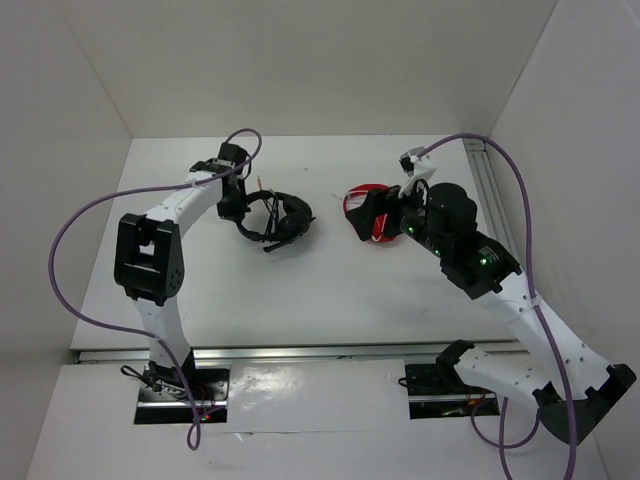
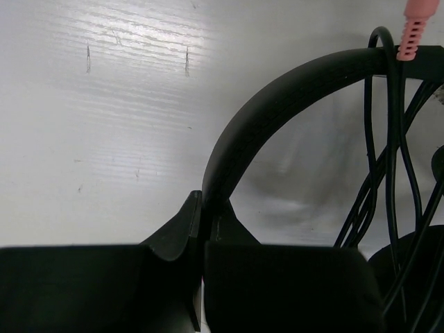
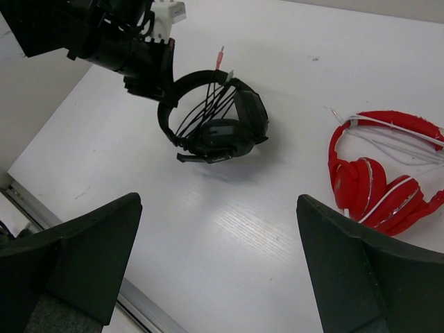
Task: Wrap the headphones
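I next need to move my left gripper back, to the right in the top view, and down to free the headband [image 2: 277,104], because bare tabletop lies in front of the red-and-white headphones.
The black headphones [image 1: 280,220] lie left of the table's middle, their thin cable [image 2: 392,159] strung in several strands across the headband [image 2: 277,104], with a pink plug [image 2: 411,35] at the top. My left gripper [image 1: 236,205] is shut on the headband at its left side; in the left wrist view the band curves up and to the right from between the fingertips of this gripper [image 2: 207,208]. In the right wrist view the headphones [image 3: 222,125] sit far ahead of my right gripper [image 3: 218,201], which hangs open above bare table, nothing between its fingers.
Red-and-white headphones [image 1: 352,203] lie right of centre, partly under my right gripper [image 1: 372,222], and show at the right of the right wrist view [image 3: 378,173]. White walls close in the table on the left, back and right. A metal rail [image 1: 300,352] runs along the near edge.
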